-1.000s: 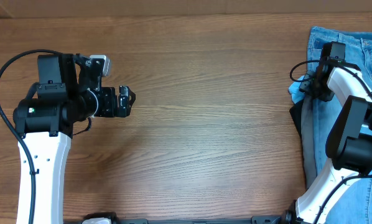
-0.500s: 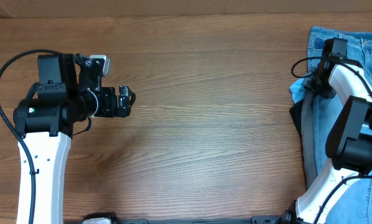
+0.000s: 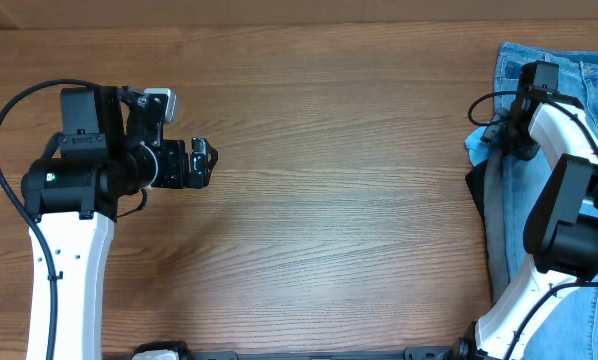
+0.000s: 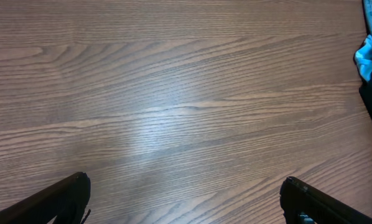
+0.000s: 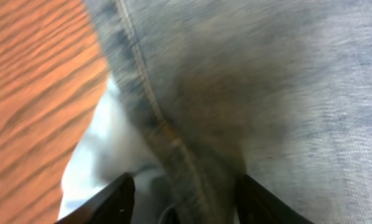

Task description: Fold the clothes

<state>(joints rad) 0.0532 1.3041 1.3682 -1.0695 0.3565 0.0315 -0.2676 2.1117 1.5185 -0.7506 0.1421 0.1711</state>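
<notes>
The jeans' stitched seam runs between the right gripper's open fingers, so the robot will next move that gripper slightly to the right in the overhead view and close on the seam.
The clothes lie in a heap at the table's right edge, with light-blue denim jeans (image 3: 589, 90) on top. My right gripper (image 3: 501, 142) points down at the heap's left border. In the right wrist view the jeans (image 5: 267, 81) fill the picture and their stitched seam edge runs down between the spread fingers of the right gripper (image 5: 183, 199), which is open. A sky-blue garment (image 5: 93, 162) peeks out beside the left finger. My left gripper (image 3: 205, 163) hovers over bare wood far to the left, wide open (image 4: 186, 199) with nothing in it.
Under the jeans' left border show the sky-blue garment (image 3: 476, 148), a black one (image 3: 476, 190) and a grey one (image 3: 497, 230). The left wrist view catches the sky-blue cloth (image 4: 366, 57) at its right edge. The wooden table (image 3: 339, 200) stretches between the arms.
My right wrist has shifted slightly toward the table's far edge over the jeans' border, and its fingers closed a little, then spread again. The left arm has not moved.
</notes>
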